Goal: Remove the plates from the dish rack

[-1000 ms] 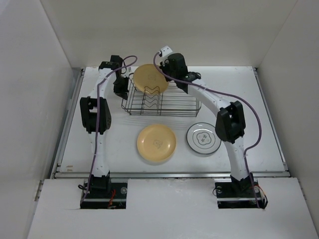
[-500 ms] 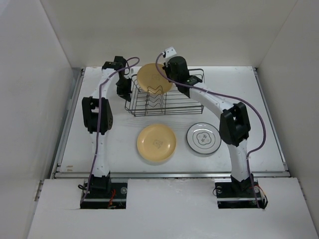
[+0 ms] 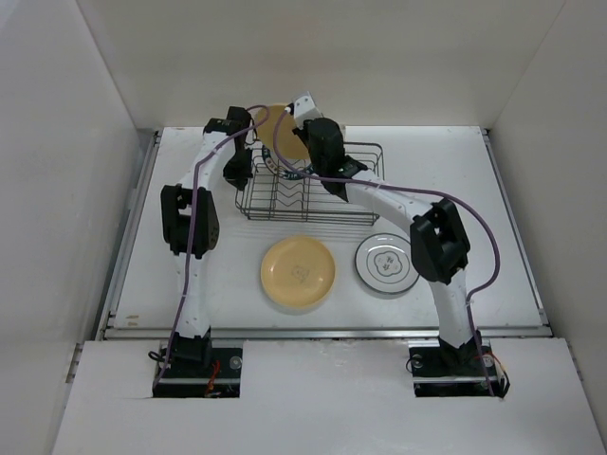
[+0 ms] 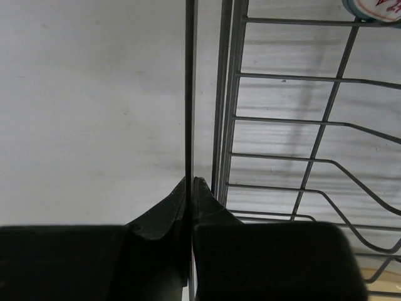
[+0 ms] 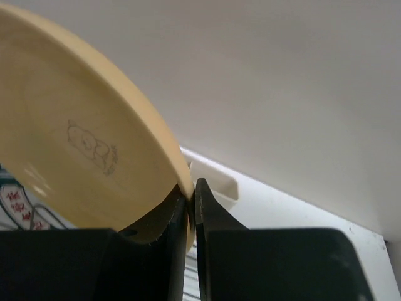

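Observation:
I should next bring my right gripper back over the rack, tilt the held plate flat and lower it onto the yellow plate (image 3: pixel 298 272).
My right gripper (image 5: pixel 191 186) is shut on the rim of a cream-yellow plate (image 5: pixel 81 144) with a small centre mark. In the top view it (image 3: pixel 290 142) holds this plate (image 3: pixel 269 128) upright above the far left end of the dark wire dish rack (image 3: pixel 313 190). My left gripper (image 4: pixel 190 183) is shut on a thin wire at the rack's (image 4: pixel 282 113) left end; in the top view it (image 3: pixel 235 169) sits beside that end. A yellow plate (image 3: pixel 298 272) and a white dark-rimmed plate (image 3: pixel 387 263) lie flat on the table in front of the rack.
A white holder (image 5: pixel 216 182) shows behind the held plate. A white piece with red marks (image 4: pixel 373 6) shows at the rack's far end, and I cannot tell what it is. White walls stand close behind and at both sides.
My right gripper has carried the cream-yellow plate up and to the left, toward the back wall. My left arm has shifted slightly right, still on the rack.

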Controlling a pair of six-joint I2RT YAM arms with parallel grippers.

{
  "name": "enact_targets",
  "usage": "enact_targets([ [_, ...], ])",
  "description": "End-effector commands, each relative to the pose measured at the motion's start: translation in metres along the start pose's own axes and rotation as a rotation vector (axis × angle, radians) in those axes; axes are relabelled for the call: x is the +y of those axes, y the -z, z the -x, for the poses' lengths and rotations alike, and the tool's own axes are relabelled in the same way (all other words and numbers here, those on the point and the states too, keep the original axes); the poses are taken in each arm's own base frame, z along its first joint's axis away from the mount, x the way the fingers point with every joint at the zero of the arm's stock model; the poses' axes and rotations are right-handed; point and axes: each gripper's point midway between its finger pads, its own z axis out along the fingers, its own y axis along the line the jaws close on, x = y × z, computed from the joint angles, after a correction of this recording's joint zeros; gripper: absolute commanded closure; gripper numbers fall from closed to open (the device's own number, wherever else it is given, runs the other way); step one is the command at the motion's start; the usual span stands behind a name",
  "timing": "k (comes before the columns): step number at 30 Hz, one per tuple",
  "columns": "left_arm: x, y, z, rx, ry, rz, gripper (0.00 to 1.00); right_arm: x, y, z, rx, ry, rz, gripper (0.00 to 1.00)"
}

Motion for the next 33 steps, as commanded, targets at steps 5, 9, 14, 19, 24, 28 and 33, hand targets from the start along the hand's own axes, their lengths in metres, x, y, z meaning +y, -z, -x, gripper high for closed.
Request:
enact_targets([
  [5, 0.016, -0.004, -0.007, 0.010, 0.081, 0.082, 1.00, -0.065, 0.026, 0.108, -0.296, -0.143, -0.186, 1.00],
  [9, 0.003, -0.001, -0.004, 0.007, 0.136, -0.004, 1.00, -0.073, 0.038, 0.096, -0.260, -0.134, -0.203, 1.00],
  [14, -0.007, -0.001, 0.000, 0.022, 0.247, -0.117, 1.00, -0.118, 0.061, 0.078, -0.183, -0.249, -0.281, 1.00],
  [19, -0.014, 0.001, 0.008, 0.007, 0.256, -0.154, 1.00, -0.131, 0.082, 0.071, -0.156, -0.388, -0.153, 1.00],
  [24, -0.010, 0.002, 0.010, -0.009, 0.191, -0.145, 1.00, -0.081, 0.123, 0.064, -0.060, -0.355, 0.220, 1.00],
  [28, -0.003, 0.006, 0.017, -0.042, 0.138, -0.121, 1.00, -0.018, 0.185, 0.052, 0.061, -0.362, 0.688, 1.00],
  [33, 0.001, 0.015, 0.029, -0.082, 0.087, -0.109, 0.99, 0.033, 0.238, -0.015, 0.356, -0.456, 0.924, 1.00],
])
